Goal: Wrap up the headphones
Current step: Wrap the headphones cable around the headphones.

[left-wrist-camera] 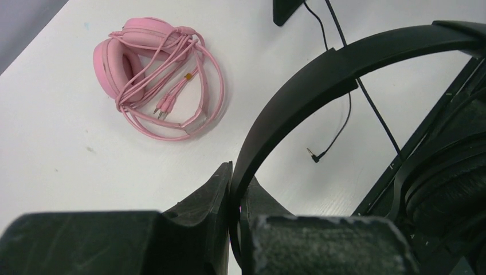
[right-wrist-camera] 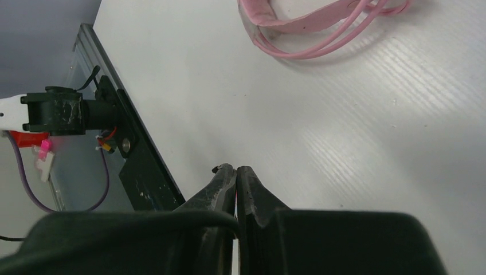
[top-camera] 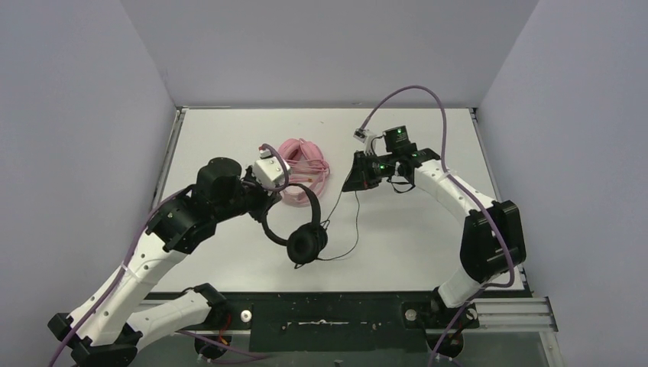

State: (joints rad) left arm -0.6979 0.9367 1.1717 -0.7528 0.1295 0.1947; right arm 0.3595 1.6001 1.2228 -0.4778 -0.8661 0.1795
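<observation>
I need to move my right gripper back toward the hanging ear cup (top-camera: 307, 242) next, to the left in the top view, and let go of the cable, because the cable stretches straight between them.
My left gripper (top-camera: 269, 205) (left-wrist-camera: 238, 172) is shut on the thin headband (left-wrist-camera: 321, 80) of the black headphones (top-camera: 306, 243), holding them over the table's middle with an ear cup (left-wrist-camera: 453, 189) hanging toward the front. Their thin black cable (top-camera: 356, 222) (left-wrist-camera: 372, 109) runs up to my right gripper (top-camera: 353, 177) (right-wrist-camera: 236, 169), which is shut on it; the cord enters the jaws from the left. The plug (left-wrist-camera: 311, 152) lies loose on the table. The pink headphones (top-camera: 302, 157) (left-wrist-camera: 132, 57) lie behind, their pink cable (right-wrist-camera: 321, 40) coiled around them.
The white table (top-camera: 428, 252) is walled at the back and on both sides. A black rail (right-wrist-camera: 143, 166) runs along its edge in the right wrist view. A black base plate (top-camera: 328, 313) with both arm mounts lines the near edge.
</observation>
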